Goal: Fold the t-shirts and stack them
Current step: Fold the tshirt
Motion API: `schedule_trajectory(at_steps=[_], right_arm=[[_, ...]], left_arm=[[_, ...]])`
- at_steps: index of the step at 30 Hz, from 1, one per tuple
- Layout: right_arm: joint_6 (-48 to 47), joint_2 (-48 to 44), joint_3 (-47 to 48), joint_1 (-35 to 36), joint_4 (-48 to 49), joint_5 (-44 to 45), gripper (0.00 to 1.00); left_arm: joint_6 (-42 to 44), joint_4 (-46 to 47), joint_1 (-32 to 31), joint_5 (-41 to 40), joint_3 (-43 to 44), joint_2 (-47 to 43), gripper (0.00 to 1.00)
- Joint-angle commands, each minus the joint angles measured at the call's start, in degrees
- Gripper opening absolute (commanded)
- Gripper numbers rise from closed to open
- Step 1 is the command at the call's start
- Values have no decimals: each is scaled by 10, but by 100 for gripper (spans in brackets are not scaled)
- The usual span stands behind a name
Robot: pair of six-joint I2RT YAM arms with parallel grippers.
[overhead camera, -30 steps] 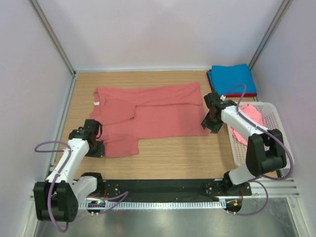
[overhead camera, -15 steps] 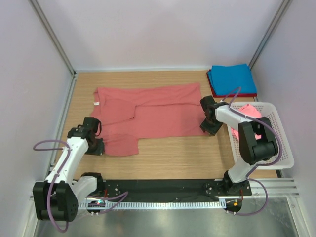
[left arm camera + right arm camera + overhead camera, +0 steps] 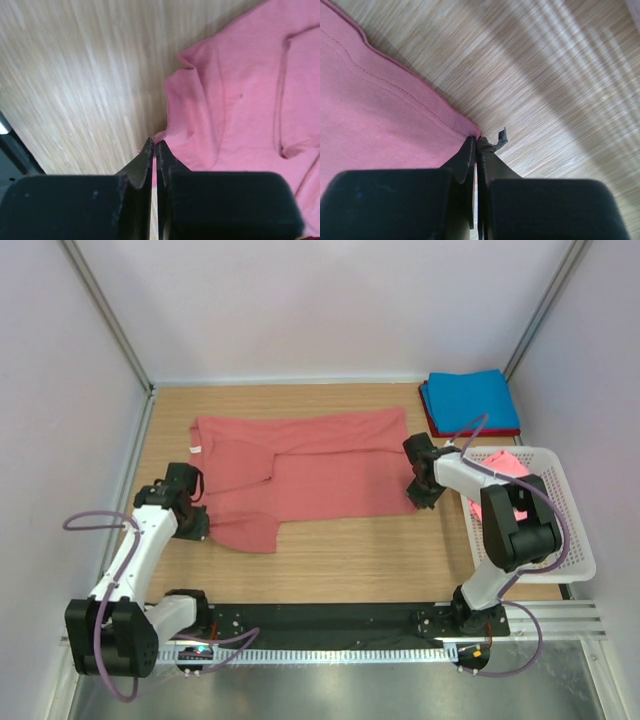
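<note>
The hem corner goes outward over the folded strip's near edge (image 3: 399, 450) in my right gripper next. The gripper lets go there, since the near side still lies unfolded.
A salmon-pink t-shirt (image 3: 300, 475) lies spread on the wooden table, one side folded over. My left gripper (image 3: 193, 525) is shut on the shirt's near left sleeve corner; the left wrist view shows the pink cloth (image 3: 235, 100) pinched at the fingertips (image 3: 155, 145). My right gripper (image 3: 418, 498) is shut on the shirt's near right hem corner, seen in the right wrist view (image 3: 476, 139) with the hem (image 3: 380, 110) running left. A folded blue t-shirt (image 3: 470, 400) lies on a red one at the back right.
A white basket (image 3: 560, 540) at the right holds a crumpled pink garment (image 3: 505, 480). The enclosure walls stand at left, back and right. The black rail (image 3: 330, 625) runs along the near edge.
My left gripper has lifted the sleeve corner a little and moved it slightly toward the back. My right gripper has shifted slightly left onto the hem corner.
</note>
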Motion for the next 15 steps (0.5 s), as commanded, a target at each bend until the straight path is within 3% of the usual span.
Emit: schedule_trajectory(at_steps=[1, 15], right_arm=[[-15, 1, 29, -1, -7, 36, 1], [-107, 88, 218, -17, -57, 44, 1]], left_arm=[[16, 4, 1, -46, 43, 13, 0], [81, 31, 8, -89, 220, 184, 0]])
